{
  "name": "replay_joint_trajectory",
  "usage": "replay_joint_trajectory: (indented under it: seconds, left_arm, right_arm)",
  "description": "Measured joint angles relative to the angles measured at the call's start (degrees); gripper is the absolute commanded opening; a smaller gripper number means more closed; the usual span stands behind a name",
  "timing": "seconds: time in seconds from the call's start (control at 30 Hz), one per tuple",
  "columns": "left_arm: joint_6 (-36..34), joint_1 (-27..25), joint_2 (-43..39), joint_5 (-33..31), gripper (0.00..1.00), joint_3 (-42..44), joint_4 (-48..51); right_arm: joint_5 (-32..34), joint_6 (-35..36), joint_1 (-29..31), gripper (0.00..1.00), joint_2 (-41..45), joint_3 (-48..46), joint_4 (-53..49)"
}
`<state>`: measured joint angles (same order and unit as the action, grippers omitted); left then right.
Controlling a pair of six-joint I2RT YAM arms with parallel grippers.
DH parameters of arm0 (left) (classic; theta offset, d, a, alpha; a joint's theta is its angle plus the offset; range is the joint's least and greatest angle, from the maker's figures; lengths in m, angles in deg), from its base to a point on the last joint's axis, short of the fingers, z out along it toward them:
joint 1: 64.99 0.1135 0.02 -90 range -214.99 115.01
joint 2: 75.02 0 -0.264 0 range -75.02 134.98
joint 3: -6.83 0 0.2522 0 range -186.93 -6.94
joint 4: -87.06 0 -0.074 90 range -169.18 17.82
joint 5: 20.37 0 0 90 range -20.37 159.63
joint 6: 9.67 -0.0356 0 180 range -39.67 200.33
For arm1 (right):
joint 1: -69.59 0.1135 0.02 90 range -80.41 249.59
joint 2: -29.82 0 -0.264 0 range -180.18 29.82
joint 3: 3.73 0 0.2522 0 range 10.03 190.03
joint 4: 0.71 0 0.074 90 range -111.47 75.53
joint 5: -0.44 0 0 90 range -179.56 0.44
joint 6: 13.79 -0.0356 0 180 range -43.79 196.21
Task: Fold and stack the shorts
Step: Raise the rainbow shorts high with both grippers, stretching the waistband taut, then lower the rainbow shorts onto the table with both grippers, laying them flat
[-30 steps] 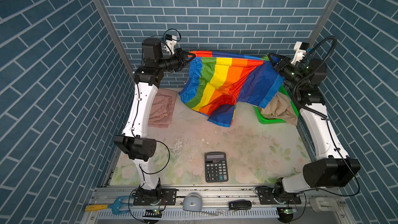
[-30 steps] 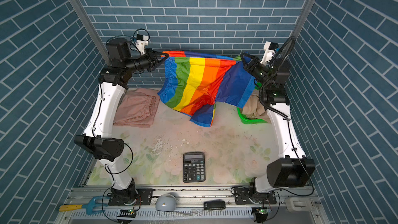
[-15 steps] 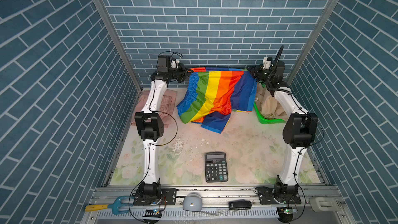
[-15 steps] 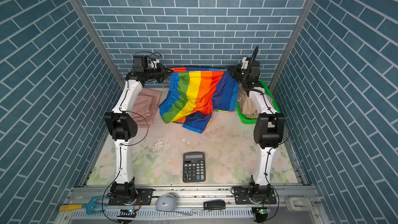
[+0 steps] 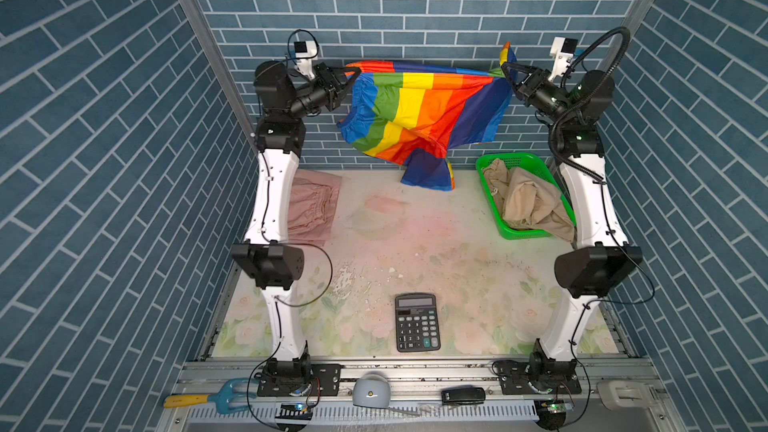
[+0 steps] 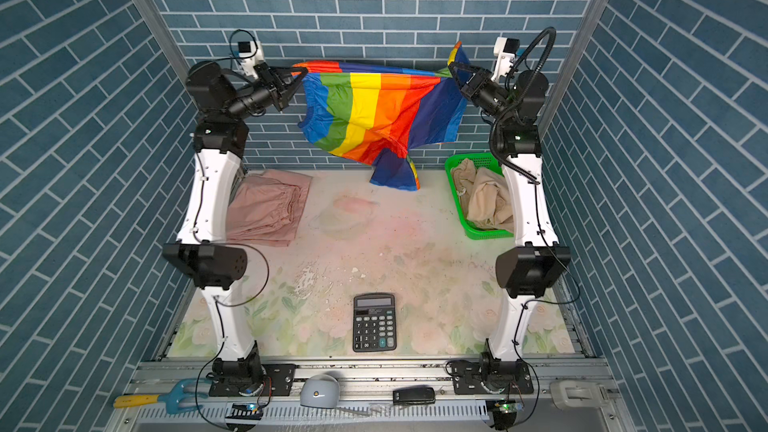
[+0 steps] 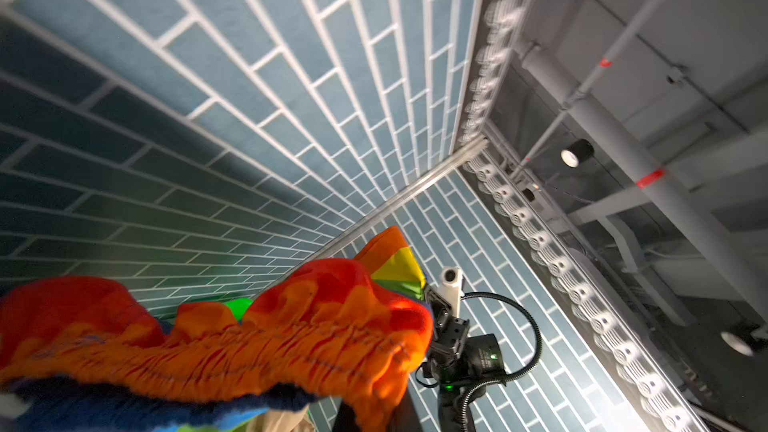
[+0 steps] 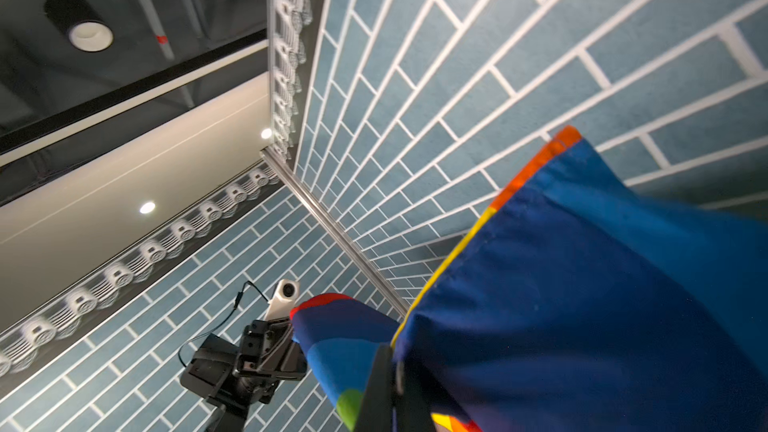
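My right gripper needs to move down and back next and let go of the blue hem corner on the tabletop (image 5: pixel 478 249) beside the basket, because that spot is below and back from it.
The rainbow-striped shorts (image 5: pixel 419 112) (image 6: pixel 374 114) hang stretched high near the back wall, one leg drooping toward the table. My left gripper (image 5: pixel 353 73) (image 6: pixel 303 72) is shut on their gathered waist end, and my right gripper (image 5: pixel 505 67) (image 6: pixel 453 66) is shut on the blue end. The left wrist view is filled at the lower left by the orange waistband (image 7: pixel 291 326), which hides its own jaws. In the right wrist view the dark fingers (image 8: pixel 380 388) pinch blue cloth (image 8: pixel 582 305). The pale pink shorts (image 5: pixel 313 205) (image 6: pixel 266 209) lie folded at the back left. The beige shorts (image 5: pixel 528 197) (image 6: pixel 486 197) lie crumpled in the basket.
A green mesh basket (image 5: pixel 528 236) (image 6: pixel 490 234) stands at the back right beside the right arm. A black calculator (image 5: pixel 417 322) (image 6: pixel 374 322) lies near the front middle of the floral table. Tools and small devices sit on the front rail.
Half a second ago both arms already held the rainbow shorts high near the back wall. They have come up a little, and the shorts still hang stretched high.
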<state>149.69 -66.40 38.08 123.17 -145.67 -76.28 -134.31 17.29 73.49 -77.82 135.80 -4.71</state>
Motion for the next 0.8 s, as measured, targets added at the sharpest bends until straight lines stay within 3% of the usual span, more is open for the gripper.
replay_joint_trajectory:
  seconds: [0.17,0.27,0.37,0.57,0.63,0.7,0.77,0.8]
  left_arm:
    - [-3.5,2.8,-18.7,4.0,0.00,38.2,-5.2]
    - [-5.8,3.5,-20.9,5.3,0.00,56.9,-5.5]
    - [-7.6,4.4,-20.9,5.5,0.00,72.8,-3.6]
    - [-13.8,7.0,-28.0,5.6,0.01,87.3,3.0]
    - [-15.7,7.6,-30.4,5.6,0.08,89.6,3.9]
    - [-17.1,7.9,-31.3,5.9,0.22,92.2,4.1]
    - [-18.0,9.7,-31.3,2.3,0.31,95.2,4.6]
    - [-18.4,11.5,-31.1,0.3,0.40,96.4,5.0]
  right_arm:
    - [-5.8,2.1,0.0,0.00,14.4,-30.0,8.5]
    - [-7.9,3.3,0.4,0.00,15.7,-43.9,8.9]
    - [-7.6,6.2,1.6,0.00,15.5,-55.6,3.0]
    - [-3.3,9.4,4.6,0.00,20.6,-71.8,-3.8]
    - [-2.1,9.8,5.3,0.00,22.6,-74.6,-4.7]
    - [-1.0,10.1,5.6,0.00,23.8,-76.8,-5.6]
    - [3.8,11.6,4.4,0.18,24.2,-78.2,-8.1]
    - [6.1,12.5,3.1,0.32,24.2,-78.4,-9.5]
